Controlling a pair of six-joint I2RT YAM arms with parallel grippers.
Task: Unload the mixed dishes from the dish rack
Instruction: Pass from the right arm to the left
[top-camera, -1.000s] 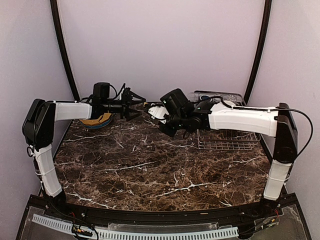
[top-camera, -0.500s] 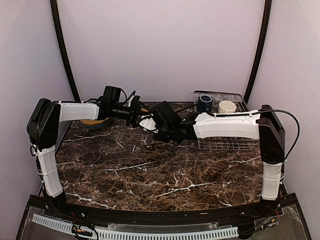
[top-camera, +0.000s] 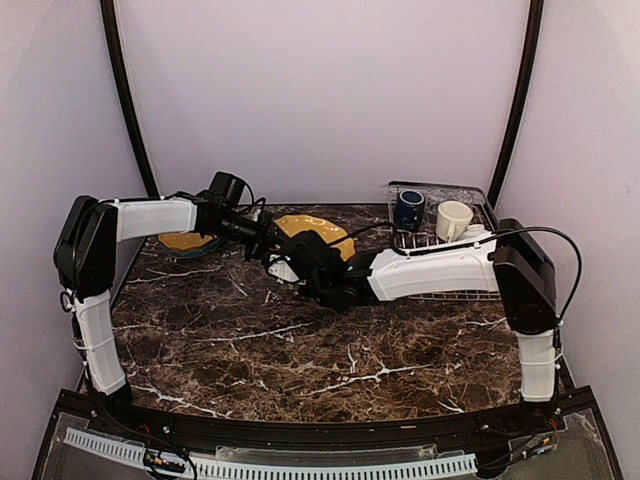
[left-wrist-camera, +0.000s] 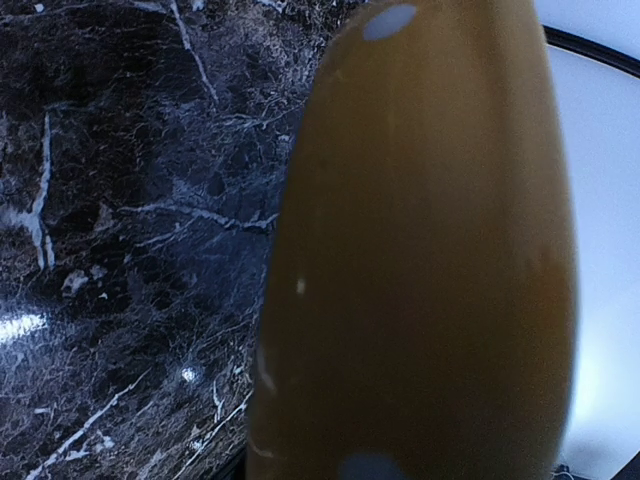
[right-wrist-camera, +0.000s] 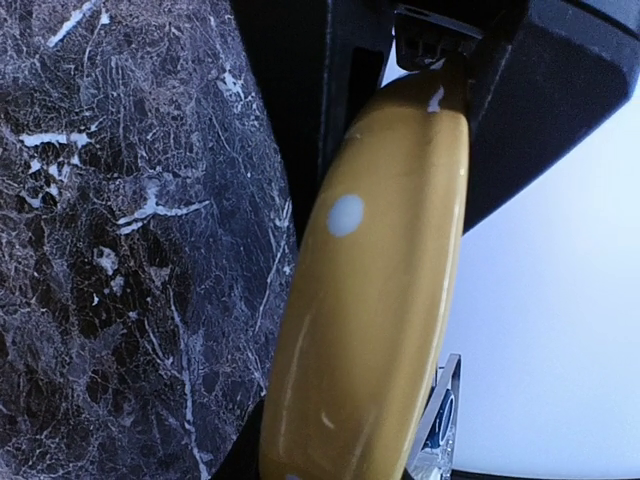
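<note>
The plate in my left gripper goes to the left in the top view next. It then comes down onto the yellow-on-blue stack (top-camera: 186, 242), where plates already lie, and my left gripper releases it.
A yellow plate (top-camera: 318, 232) with white dots is held off the table at the back centre, tilted, between both arms. My left gripper (top-camera: 266, 240) is shut on its left rim; the right wrist view shows those black fingers (right-wrist-camera: 432, 40) clamped over the plate's far end. My right gripper (top-camera: 302, 264) grips the near rim from below. The plate (left-wrist-camera: 430, 260) fills the left wrist view edge-on, and it runs up the middle of the right wrist view (right-wrist-camera: 380, 300). The dish rack (top-camera: 445, 262) stands at the back right with a navy mug (top-camera: 408, 208) and a cream mug (top-camera: 453, 218) in it.
A yellow plate on a blue one (top-camera: 188, 242) lies at the back left, under the left forearm. The right forearm stretches from the rack side across the table's middle. Dark curved posts rise at both back corners.
The right arm has carried the yellow plate leftward from beside the rack. The left gripper has moved right to meet it and closed from wide open onto the rim.
</note>
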